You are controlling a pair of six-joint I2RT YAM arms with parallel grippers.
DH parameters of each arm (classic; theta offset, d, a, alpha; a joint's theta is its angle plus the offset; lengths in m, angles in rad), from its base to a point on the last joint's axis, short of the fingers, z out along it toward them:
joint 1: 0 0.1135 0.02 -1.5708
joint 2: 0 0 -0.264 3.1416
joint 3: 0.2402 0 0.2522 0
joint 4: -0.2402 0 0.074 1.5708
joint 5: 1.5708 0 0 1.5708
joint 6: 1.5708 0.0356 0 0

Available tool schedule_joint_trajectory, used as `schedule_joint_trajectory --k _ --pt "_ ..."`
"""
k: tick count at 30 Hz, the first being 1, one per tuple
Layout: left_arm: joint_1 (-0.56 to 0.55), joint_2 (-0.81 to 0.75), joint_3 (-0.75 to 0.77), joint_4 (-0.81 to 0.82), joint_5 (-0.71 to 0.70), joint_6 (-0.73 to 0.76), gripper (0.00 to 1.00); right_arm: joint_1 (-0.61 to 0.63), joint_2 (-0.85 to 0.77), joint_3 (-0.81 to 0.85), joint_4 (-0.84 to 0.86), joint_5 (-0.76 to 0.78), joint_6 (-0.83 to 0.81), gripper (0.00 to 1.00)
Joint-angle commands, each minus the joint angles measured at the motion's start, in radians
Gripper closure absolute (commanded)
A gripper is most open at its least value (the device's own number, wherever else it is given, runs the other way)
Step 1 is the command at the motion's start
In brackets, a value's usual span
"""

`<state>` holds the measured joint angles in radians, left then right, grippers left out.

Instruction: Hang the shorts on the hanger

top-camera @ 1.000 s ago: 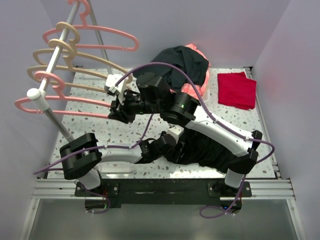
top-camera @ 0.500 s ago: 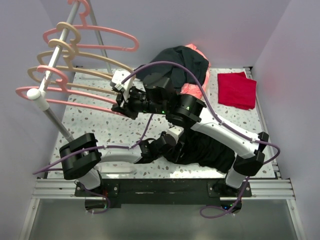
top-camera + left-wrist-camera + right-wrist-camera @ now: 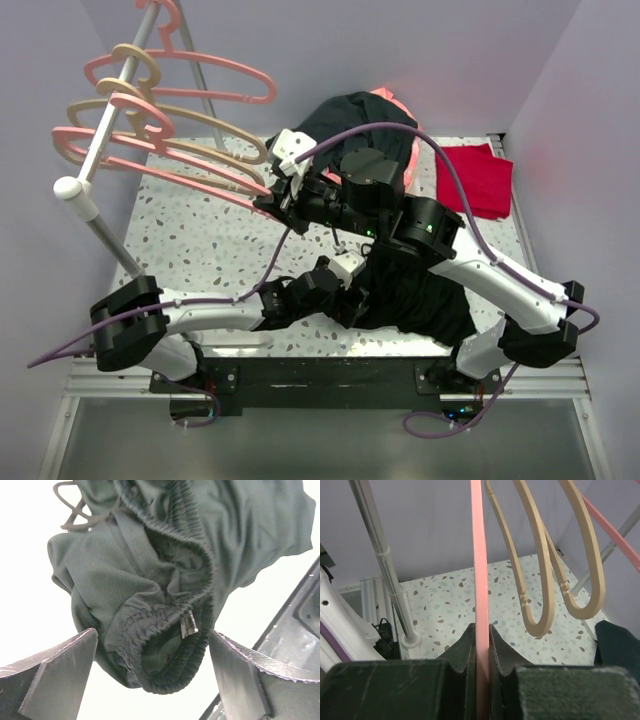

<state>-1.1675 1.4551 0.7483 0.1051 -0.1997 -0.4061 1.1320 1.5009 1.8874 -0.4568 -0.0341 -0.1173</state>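
Observation:
The waistband's looped end [image 3: 350, 304] needs to be between my left gripper's open fingers for them to close on it. So my left gripper will first move slightly outward, low over the shorts [image 3: 415, 295].
The black shorts [image 3: 415, 295] lie crumpled on the table at the front centre. In the left wrist view their elastic waistband [image 3: 165, 672] bulges between the fingers. My left gripper [image 3: 345, 288] is low at the shorts' left edge, open [image 3: 152, 631], with cloth between the jaws but not clamped. My right gripper [image 3: 272, 196] is shut on the long arm of the pink hanger [image 3: 90, 133]. The hanger's hook is still on the rail at the left. In the right wrist view the pink bar [image 3: 479, 555] runs straight up from the closed jaws [image 3: 480, 627].
Beige hangers [image 3: 120, 105] [image 3: 535, 580] and another pink hanger [image 3: 200, 65] hang on the slanted rail [image 3: 100, 225]. A dark garment [image 3: 355, 120] is heaped on something pink at the back. A folded red cloth [image 3: 473, 180] lies at the back right.
My right gripper has moved right and farther back with the pink hanger's arm, swinging the hanger round and sliding its hook up the rail. My left arm has risen a little at the shorts.

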Motion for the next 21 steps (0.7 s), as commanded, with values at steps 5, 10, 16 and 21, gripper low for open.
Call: schedule_joint_trajectory --k 5,10,16,21 --pt "0.000 -0.064 -0.023 0.067 0.000 0.075 0.03 -0.001 -0.122 -0.079 -0.016 0.057 -0.007 1.00" --pt "0.000 -0.064 -0.024 0.070 -0.007 0.073 0.04 0.000 -0.226 -0.125 -0.101 0.079 0.008 1.00" --pt "0.000 -0.065 -0.030 0.076 -0.007 0.075 0.04 0.000 -0.376 -0.201 -0.187 0.146 0.024 1.00" --pt "0.000 -0.062 -0.026 0.077 -0.009 0.075 0.04 0.000 -0.493 -0.251 -0.259 0.279 0.068 1.00"
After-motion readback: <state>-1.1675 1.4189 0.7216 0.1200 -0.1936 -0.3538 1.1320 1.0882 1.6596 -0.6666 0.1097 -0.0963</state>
